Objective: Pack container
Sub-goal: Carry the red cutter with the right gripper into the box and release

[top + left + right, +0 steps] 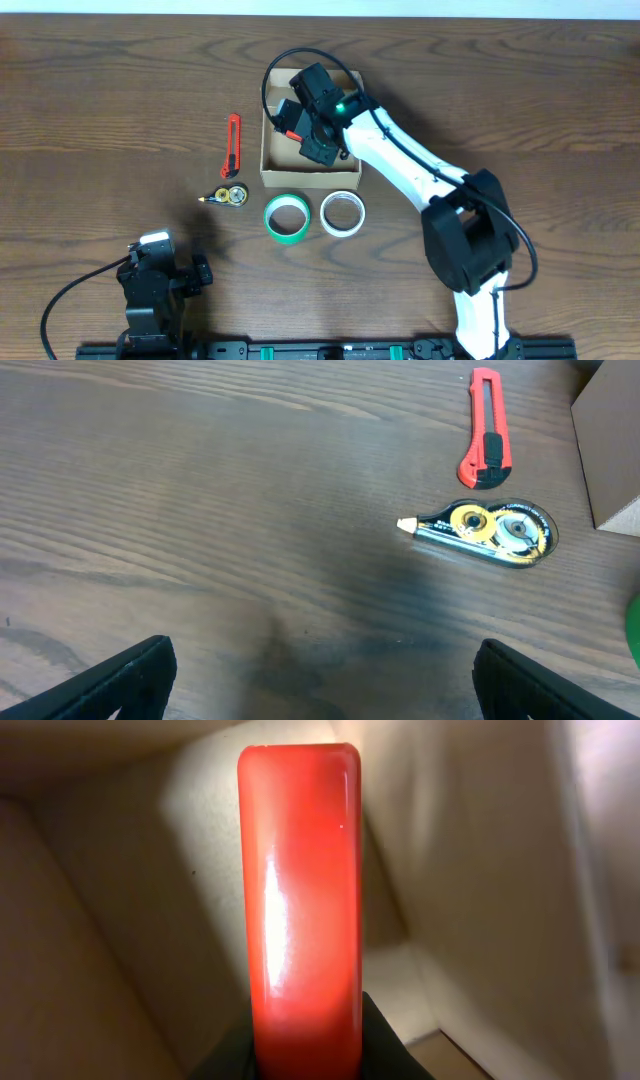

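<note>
The right gripper brings the glossy red bar-shaped object down deeper toward the container's bare bottom next and releases it, since it still hangs clear between the container's sides.
The tan cardboard container [272,176] stands open at mid table. My right gripper [302,124] reaches down into it, shut on a glossy red bar-shaped object [300,890], of which a small red part shows in the overhead view [293,133]. The right wrist view shows the container's inner walls [100,920] all round the red object. My left gripper [165,272] is open and empty at the table's front left; its fingers [330,690] stand wide apart over bare wood.
A red box cutter [232,146] and a clear correction-tape dispenser [228,196] lie left of the container. A green tape roll [287,217] and a white tape roll [343,213] lie in front of it. The cutter [486,444] and dispenser [490,530] show in the left wrist view.
</note>
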Motion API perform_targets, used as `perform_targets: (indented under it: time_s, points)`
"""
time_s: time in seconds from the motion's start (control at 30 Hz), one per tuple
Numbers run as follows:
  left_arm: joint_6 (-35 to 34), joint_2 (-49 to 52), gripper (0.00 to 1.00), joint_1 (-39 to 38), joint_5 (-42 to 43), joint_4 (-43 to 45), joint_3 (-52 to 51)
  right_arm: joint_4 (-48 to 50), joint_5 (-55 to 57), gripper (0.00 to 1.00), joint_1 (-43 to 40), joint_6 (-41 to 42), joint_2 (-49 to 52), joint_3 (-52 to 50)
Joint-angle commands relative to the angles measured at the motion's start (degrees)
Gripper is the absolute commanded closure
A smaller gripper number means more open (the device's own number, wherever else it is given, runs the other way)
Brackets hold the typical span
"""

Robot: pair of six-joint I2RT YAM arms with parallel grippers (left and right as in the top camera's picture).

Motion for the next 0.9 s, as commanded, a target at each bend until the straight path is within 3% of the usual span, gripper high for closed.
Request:
perform_targets:
  time_s: [0.0,0.2,0.33,0.4,0.77,0.87]
  points:
    - [0.2,-0.37,0.05,-0.24,-1.4,-0.09,-0.5,0.48,0.22,0.99,-0.5,-1.11,2.47,1.11]
    - [0.2,-0.37,0.05,-0.24,-1.42,-0.09,-0.5,1.4,0.24,0.99,-0.57,-1.09,3.69,1.11]
    - [0.2,-0.37,0.05,-0.22,-1.42,-0.09,-0.5,1.51,0.24,0.74,-0.63,-1.09,3.72,1.11]
    - [0.2,-0.37,0.04,-0.24,-1.4,-0.09,-0.5,1.62,0.24,0.7,-0.63,-1.09,3.72,1.11]
    - [0.2,-0.37,0.05,-0.24,-1.42,-0.09,-0.5,2.54,0.68,0.73,-0.79,-0.39,3.65,1.29]
    - [0.2,-0.37,0.05,-0.24,-1.4,-0.09,-0.5,2.67,0.85,0.69,-0.79,1.29,3.23,2.32]
